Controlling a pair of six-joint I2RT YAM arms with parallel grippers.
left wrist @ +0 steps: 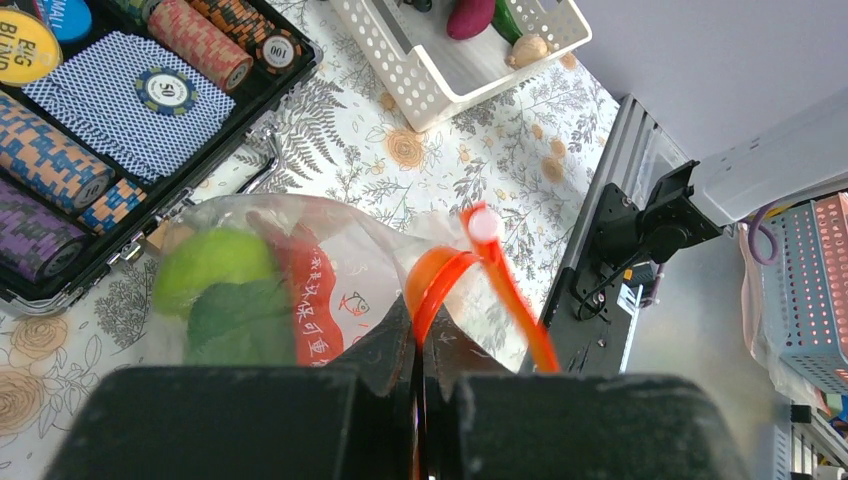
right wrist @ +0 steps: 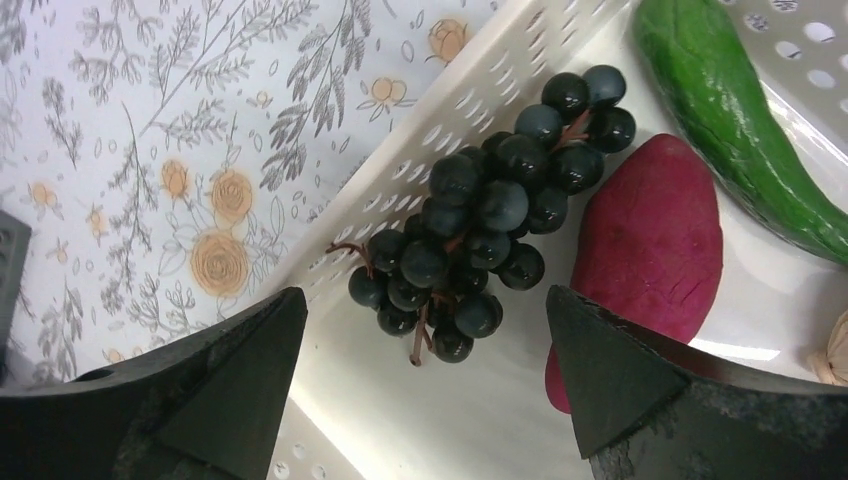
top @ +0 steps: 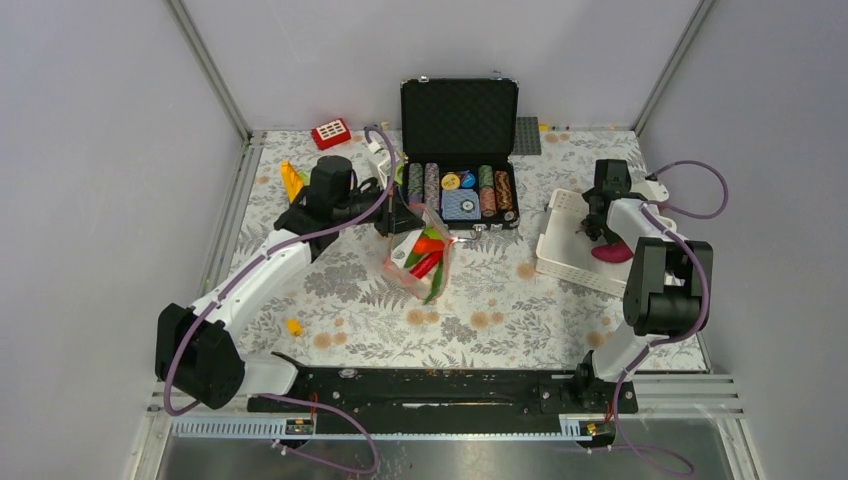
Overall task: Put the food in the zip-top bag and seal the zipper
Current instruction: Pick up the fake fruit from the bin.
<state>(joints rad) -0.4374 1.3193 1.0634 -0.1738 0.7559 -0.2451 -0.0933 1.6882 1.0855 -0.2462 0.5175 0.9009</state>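
I will bring my right gripper down into the basket and close it on the stem end of the grapes [right wrist: 428, 292], because it is below and between my open fingers.
The clear zip-top bag [top: 420, 262] hangs over the table's middle, holding red, green and orange toy food. My left gripper [top: 405, 215] is shut on its orange-red zipper strip [left wrist: 480, 270], pinched between the jaws [left wrist: 418, 340]. A green fruit [left wrist: 215, 265] shows through the bag [left wrist: 320, 260]. My right gripper [top: 598, 225] is open [right wrist: 425, 300] above the white basket [top: 560, 245]. Below it lie a dark grape bunch [right wrist: 490, 210], a magenta sweet potato [right wrist: 650, 250], a green vegetable [right wrist: 730, 120] and a whitish piece [right wrist: 838, 345]. The grapes lie between the fingertips and beyond them, not touched.
An open black case [top: 460, 150] with poker chip stacks and cards stands behind the bag. A red block [top: 330, 133], a yellow toy [top: 291, 180] and a grey plate [top: 527, 135] lie at the back. A small yellow piece [top: 293, 326] lies front left.
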